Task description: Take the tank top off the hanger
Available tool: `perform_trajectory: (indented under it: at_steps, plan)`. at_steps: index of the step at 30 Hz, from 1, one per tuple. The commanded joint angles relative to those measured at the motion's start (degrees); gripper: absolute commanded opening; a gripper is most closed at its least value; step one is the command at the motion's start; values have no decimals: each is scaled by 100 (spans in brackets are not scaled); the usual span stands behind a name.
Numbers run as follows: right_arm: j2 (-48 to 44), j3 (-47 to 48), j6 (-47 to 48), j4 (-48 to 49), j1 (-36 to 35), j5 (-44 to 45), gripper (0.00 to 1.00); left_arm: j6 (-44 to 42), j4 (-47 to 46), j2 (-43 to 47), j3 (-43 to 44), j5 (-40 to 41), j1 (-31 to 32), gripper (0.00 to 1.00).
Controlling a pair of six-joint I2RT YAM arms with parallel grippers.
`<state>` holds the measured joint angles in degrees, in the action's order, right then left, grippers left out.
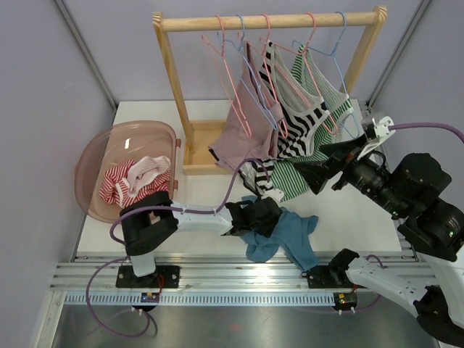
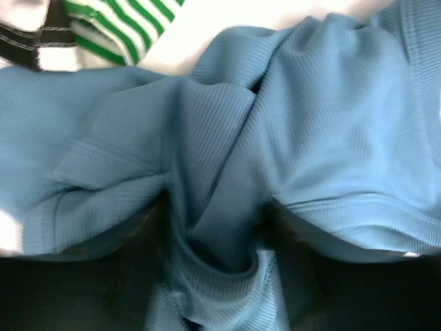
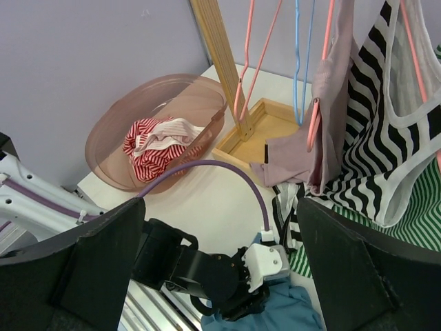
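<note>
My right gripper should next move outward and to the left in the top view, onto the pink hanger's near arm point(image 3: 329, 31), because the mauve top is still hanging there.
A blue tank top point(image 1: 283, 235) lies crumpled on the table near the front edge, off any hanger. My left gripper point(image 1: 267, 217) is pressed down into it. In the left wrist view a fold of the blue tank top point(image 2: 227, 138) is bunched between the dark fingers point(image 2: 138, 276) of the left gripper point(image 2: 217, 276), which is closing on it. My right gripper point(image 1: 313, 164) hovers open by the hems of the hanging tops, holding nothing. A mauve top point(image 1: 243, 134), a black-striped top point(image 1: 297, 130) and a green-striped top point(image 1: 330, 109) hang on hangers from the wooden rack point(image 1: 268, 22).
A pink translucent basket point(image 1: 94, 156) at the left holds a red-striped garment point(image 1: 123, 181). Empty pink and blue hangers point(image 1: 232, 65) hang at the rack's left part. The rack's wooden base point(image 1: 199, 148) stands behind the blue top. Purple cables run from both arms.
</note>
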<state>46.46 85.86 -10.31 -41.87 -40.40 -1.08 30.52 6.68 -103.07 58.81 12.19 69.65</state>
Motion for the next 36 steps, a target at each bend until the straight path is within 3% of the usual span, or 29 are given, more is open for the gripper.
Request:
perform_trajectory:
  at_steps: [1, 2, 3, 8, 13, 18, 24, 28, 30, 34, 36]
  plan:
    - [-198, -43, 2, 214, -20, -165, 99, 296, 158, -268, -264, -349, 110, 40]
    - [-225, -35, 2, 179, -12, -129, 99, 322, 211, -162, -282, -296, 128, 9]
    - [-225, -26, 11, 144, -12, -77, 100, 349, 350, -74, -317, -235, 137, 0]
    - [-260, 1, 46, 82, -12, 20, 100, 525, 1088, 1092, -239, 669, 155, 0]
    - [-155, -52, 2, -5, -12, 512, 100, 727, 2512, 2368, 261, 2126, 146, 0]
    - [-5, -61, -41, -24, -20, 819, 100, 815, 4032, 3554, 947, 3016, -91, 0]
    - [-49, -149, -121, 214, -12, 1171, 100, 377, 4905, 4224, 1634, 3080, -1715, 0]
    - [100, -53, -103, 232, -12, 1409, 100, -396, 4773, 4462, 1966, 2344, -3514, 0]
    - [240, -52, -77, 310, -12, 1592, 99, -599, 4746, 4436, 2134, 2131, -4079, 0]
    - [407, -123, -86, 522, -12, 1936, 99, -802, 4729, 4129, 2416, 1298, -5817, 0]
    - [636, -26, -7, 443, -12, 1867, 100, -872, 4598, 3918, 2373, 1129, -6259, 3]
